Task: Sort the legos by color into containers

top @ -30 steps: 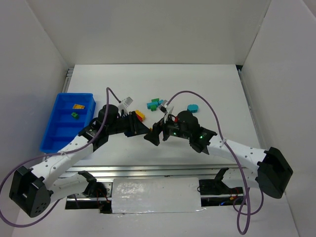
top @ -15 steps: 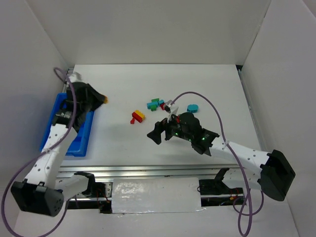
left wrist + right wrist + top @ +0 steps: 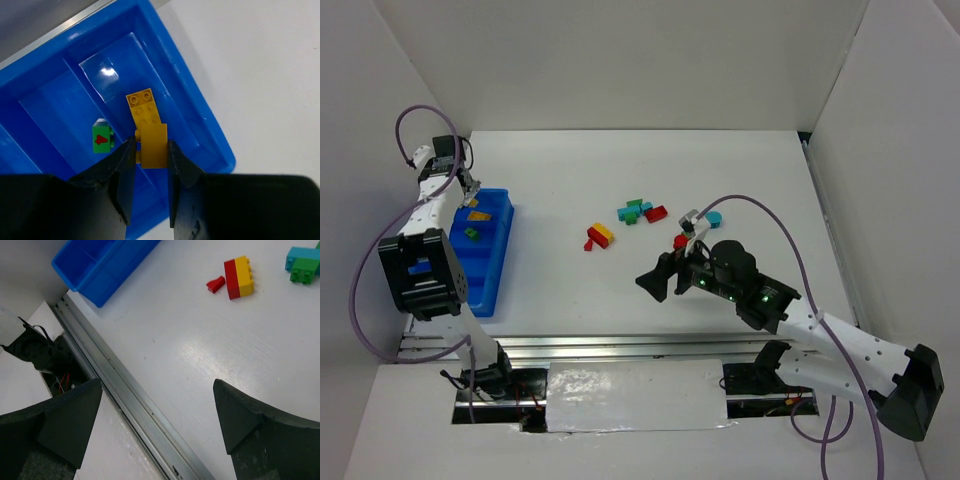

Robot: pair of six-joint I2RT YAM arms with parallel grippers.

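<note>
I should next lower my left gripper with the chunky yellow brick to the blue tray's far compartment, which lies below it. I should release this yellow brick there, beside its match.
My left gripper is shut on a yellow brick and holds it over the far end of the blue tray. A flat yellow brick and a green brick lie in the tray's compartments below. In the top view the left gripper is over the tray. My right gripper is open and empty over bare table. Loose on the table are a red-yellow brick, a small red piece, a teal and green cluster, a red brick and a teal rounded brick.
The right wrist view shows the tray's corner, the red-yellow brick, the metal rail at the table's near edge and my open right gripper. White walls stand on three sides. Another red piece lies by the right arm's cable.
My left arm has swung from the table's middle to the far left over the tray, carrying the yellow brick. My right arm has drawn back toward the near right.
</note>
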